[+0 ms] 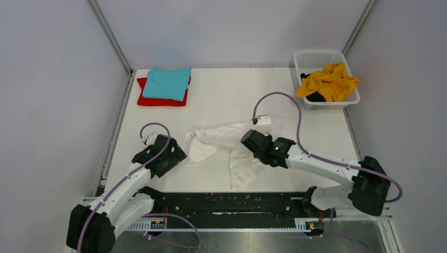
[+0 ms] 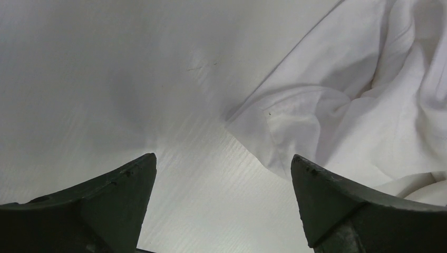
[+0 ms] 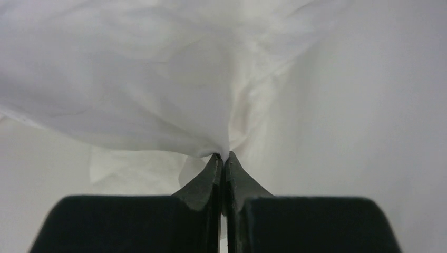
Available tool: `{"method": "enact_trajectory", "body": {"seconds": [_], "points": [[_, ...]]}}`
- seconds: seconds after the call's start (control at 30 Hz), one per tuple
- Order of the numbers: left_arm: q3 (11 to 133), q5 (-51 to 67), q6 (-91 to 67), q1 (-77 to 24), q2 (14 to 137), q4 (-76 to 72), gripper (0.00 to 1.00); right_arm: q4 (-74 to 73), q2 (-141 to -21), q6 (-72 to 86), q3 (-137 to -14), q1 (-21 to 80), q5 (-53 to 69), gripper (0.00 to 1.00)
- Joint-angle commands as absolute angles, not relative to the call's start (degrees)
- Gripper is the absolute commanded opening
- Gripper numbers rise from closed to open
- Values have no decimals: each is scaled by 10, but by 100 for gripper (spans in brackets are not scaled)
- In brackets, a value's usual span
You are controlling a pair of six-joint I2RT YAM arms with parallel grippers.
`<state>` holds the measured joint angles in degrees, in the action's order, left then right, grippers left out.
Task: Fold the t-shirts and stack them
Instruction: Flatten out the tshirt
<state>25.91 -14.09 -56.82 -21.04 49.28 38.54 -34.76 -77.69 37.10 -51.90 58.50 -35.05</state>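
Observation:
The shoulder corner of the white t-shirt sticks out toward the robot's open left gripper. The left gripper will next move outward and to the right in the top view, then down over that cloth.
The white t-shirt [image 1: 221,142] lies crumpled in the middle of the table. My right gripper [image 1: 248,138] is shut on a pinch of its cloth [image 3: 158,95]; in the right wrist view the gripper [image 3: 223,156] has its tips together with cloth gathered between them. My left gripper [image 1: 176,153] is open and empty at the shirt's left edge [image 2: 337,116]; the left wrist view shows the shirt's corner reaching between the open fingers. The teal t-shirt [image 1: 167,83] lies folded on the folded red t-shirt [image 1: 158,100] at the back left. The mustard-yellow t-shirt [image 1: 329,81] is in the basket.
A white lattice-sided basket [image 1: 316,58] stands at the back right, with a dark cloth [image 1: 316,97] under the yellow shirt. Frame posts and grey walls bound the table. A black rail [image 1: 226,203] runs along the near edge.

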Motion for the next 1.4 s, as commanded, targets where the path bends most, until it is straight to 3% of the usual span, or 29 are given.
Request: {"method": "enact_trajectory", "body": {"seconds": [0.0,0.2,0.53,0.77,0.83,0.9,0.97,1.03,1.17,1.37], "points": [[286,-120,-565,-208,505,359,99,-395,-668,374,-469,503,-401,3],[275,-71,-575,-209,519,321,99,-395,-534,342,-392,433,-403,3],[269,-38,-589,-214,557,286,99,-398,-484,324,-371,380,-410,3],[265,-9,-604,-251,604,225,85,-398,-508,320,-374,376,-410,3],[270,-11,-606,-263,626,220,79,-397,-508,320,-375,374,-412,3],[274,-14,-606,-274,649,209,65,-394,-505,318,-374,371,-415,3],[280,-8,-600,-282,674,188,41,-389,-502,317,-376,367,-415,3],[296,-9,-590,-286,698,182,2,-383,-499,314,-380,360,-411,3],[350,-68,-571,-291,695,212,0,-379,-489,306,-404,348,-413,3],[467,-221,-532,-293,578,291,0,-378,-461,273,-487,335,-433,3]]}}
